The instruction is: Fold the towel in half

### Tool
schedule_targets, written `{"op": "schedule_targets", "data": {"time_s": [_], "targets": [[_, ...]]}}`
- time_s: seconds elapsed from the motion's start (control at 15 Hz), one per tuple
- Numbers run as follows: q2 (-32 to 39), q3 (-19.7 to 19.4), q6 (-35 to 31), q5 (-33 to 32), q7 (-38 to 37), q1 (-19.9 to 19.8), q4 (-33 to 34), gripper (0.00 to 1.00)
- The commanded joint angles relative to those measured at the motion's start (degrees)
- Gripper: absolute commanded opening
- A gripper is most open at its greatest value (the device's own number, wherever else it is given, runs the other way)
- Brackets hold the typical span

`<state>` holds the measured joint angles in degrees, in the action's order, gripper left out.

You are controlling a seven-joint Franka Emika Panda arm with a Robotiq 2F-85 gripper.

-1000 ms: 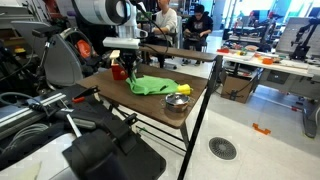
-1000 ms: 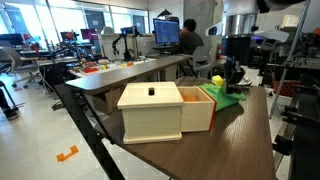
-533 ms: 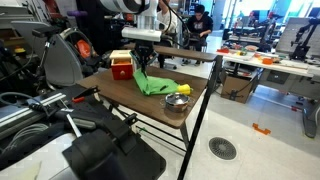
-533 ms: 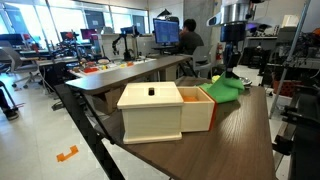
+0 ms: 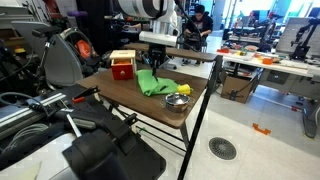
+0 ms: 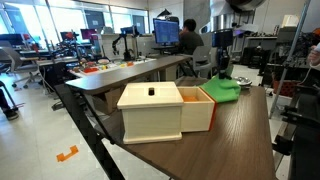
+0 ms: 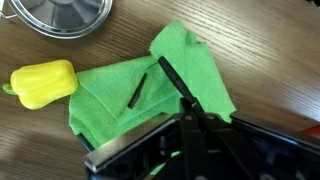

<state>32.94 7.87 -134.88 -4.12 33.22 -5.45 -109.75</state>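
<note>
The raised edge of the towel is still above the table, so next my gripper will go down toward the towel's lying layer below it and let go of the raised edge.
The lime-green towel (image 5: 152,85) lies crumpled on the brown table, between the red-fronted drawer (image 5: 122,68) and the metal bowl (image 5: 177,102). My gripper (image 5: 155,63) hangs just above it, shut on a raised edge of the towel. In the wrist view the dark fingers (image 7: 164,68) are pinched together on the towel (image 7: 120,95), which is partly doubled over itself. In an exterior view the towel (image 6: 223,90) lies at the far end of the table under the gripper (image 6: 222,66).
A yellow pepper (image 7: 42,83) lies beside the towel, next to the metal bowl (image 7: 65,15). A cream box (image 6: 150,110) with its red-fronted drawer pulled out stands on the table. The table edge (image 5: 200,100) is close behind the bowl.
My gripper has moved from beside the red-fronted drawer across the table towards the bowl side, pulling the towel's edge along and over the rest of the cloth.
</note>
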Motion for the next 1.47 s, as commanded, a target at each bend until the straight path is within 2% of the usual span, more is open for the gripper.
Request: {"op": "schedule_targets", "data": {"time_s": [0.0, 0.67, 0.73, 0.87, 1.2, 1.4], "targets": [[6.31, -0.98, 4.49, -0.75, 0.38, 0.62, 8.77, 0.00], [16.43, -2.77, 8.23, -3.40, -3.09, 2.91, 19.68, 0.00], [16.88, -2.81, 8.32, -3.66, -3.65, 3.13, 20.09, 0.27], [17.50, -2.74, 8.30, -4.15, -4.64, 3.45, 20.71, 0.34], [15.13, -2.90, 6.94, -5.25, -7.82, 4.79, 19.30, 0.70], [10.15, -2.49, 4.61, -5.41, -10.36, 5.51, 15.98, 0.94]]}}
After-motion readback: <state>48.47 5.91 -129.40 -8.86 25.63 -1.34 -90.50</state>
